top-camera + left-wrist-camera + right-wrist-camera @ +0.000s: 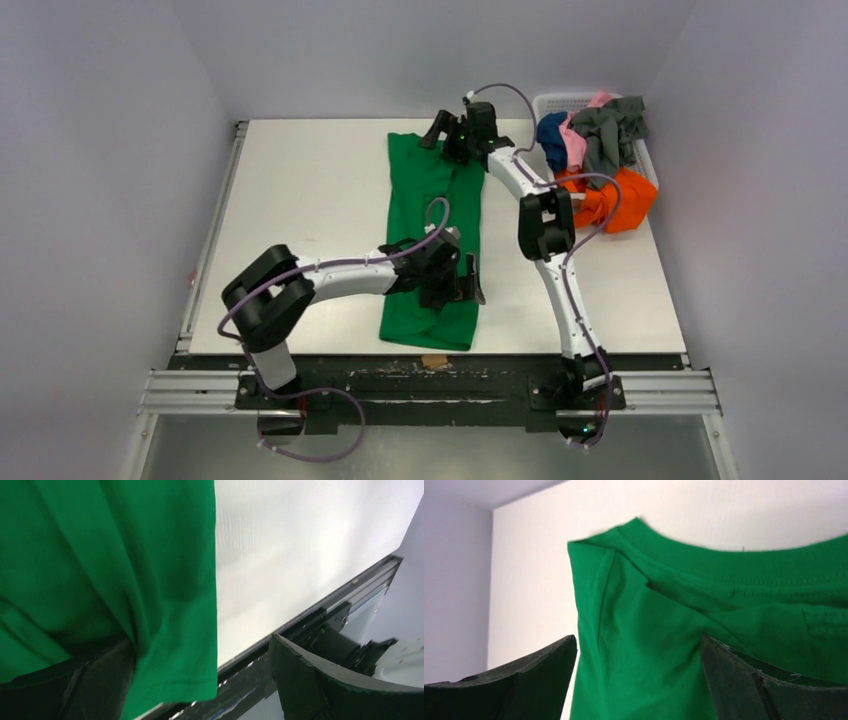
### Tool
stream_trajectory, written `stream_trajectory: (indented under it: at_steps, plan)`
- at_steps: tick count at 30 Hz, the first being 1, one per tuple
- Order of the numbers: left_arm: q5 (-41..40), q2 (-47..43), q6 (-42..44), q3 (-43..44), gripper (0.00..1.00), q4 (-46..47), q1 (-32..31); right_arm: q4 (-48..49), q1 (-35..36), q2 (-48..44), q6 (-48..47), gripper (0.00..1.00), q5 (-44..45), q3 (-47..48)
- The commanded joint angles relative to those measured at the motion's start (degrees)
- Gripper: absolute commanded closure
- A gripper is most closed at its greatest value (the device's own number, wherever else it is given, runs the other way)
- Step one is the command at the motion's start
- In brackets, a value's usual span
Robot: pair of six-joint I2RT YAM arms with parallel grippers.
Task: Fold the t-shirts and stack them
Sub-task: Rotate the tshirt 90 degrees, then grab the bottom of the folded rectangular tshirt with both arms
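My left gripper next crosses the green t-shirt onto the green t-shirt hem's other near corner (385,337). That corner lies back from my left gripper and to its left in the top view.
A bright green t-shirt (420,200) lies in a long narrow strip down the middle of the table, collar at the far end. My left gripper (462,282) is over its near right part, open. In the left wrist view (200,680) the green cloth (100,555) lies beneath the left finger, with its hem corner between the fingers, and the right finger (320,680) stands apart. My right gripper (440,135) is at the collar end, open. In the right wrist view (639,680) the green cloth (674,630) lies between the spread fingers.
A white lattice basket (560,100) at the back right holds navy (552,135), pink (575,145) and grey (610,130) shirts. An orange shirt (625,195) hangs over its near side onto the table. The table's front rail (310,615) is close to the left gripper.
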Motion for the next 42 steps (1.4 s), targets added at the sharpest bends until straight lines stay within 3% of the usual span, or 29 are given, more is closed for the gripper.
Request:
stream_trajectory:
  at_steps: [1,4,8,11,13,18,21,26,33,39,42]
  plan:
    - [-5.81,-11.95,5.45,-2.31,0.0,-9.79,-1.76,-2.65,0.51,-13.38,-8.9,0.07,2.58,-5.97]
    - [-9.72,-21.34,7.27,-8.28,0.0,-15.95,-1.77,-7.64,0.55,-25.67,-13.84,0.05,9.09,-16.5]
    - [-16.58,-31.64,8.18,-15.97,0.0,-24.85,-1.67,-7.7,1.05,-43.82,-15.19,0.04,14.28,-41.93]
    - [-17.55,-35.5,9.19,-21.61,0.0,-25.56,-0.01,-6.07,3.43,-55.15,-12.65,0.06,17.64,-61.46]
    - [-14.04,-35.25,10.8,-23.81,0.01,-23.12,2.31,-5.01,6.36,-62.35,-10.1,0.07,19.4,-72.46]
    - [-6.78,-31.61,13.46,-25.88,0.25,-17.56,4.89,-4.48,16.43,-76.46,-4.19,0.11,24.21,-91.16]
    - [-6.86,-30.06,13.54,-26.56,0.36,-16.61,5.0,-6.28,20.78,-82.48,-0.62,0.16,25.43,-97.85]
    - [-7.06,-26.95,13.0,-27.33,0.52,-13.74,5.79,-5.25,25.99,-90.17,3.91,0.24,19.59,-107.17]
    - [-7.01,-23.93,11.4,-27.07,1.0,-12.66,5.88,-1.55,29.46,-94.5,8.9,0.4,11.83,-114.64]
    - [-6.86,-26.16,9.03,-30.2,1.0,-12.29,5.83,1.91,30.34,-93.88,10.98,0.59,9.12,-116.76]
    - [-6.32,-27.55,7.07,-31.81,1.0,-11.58,5.3,3.91,30.51,-93.98,12.07,0.8,7.17,-118.29]
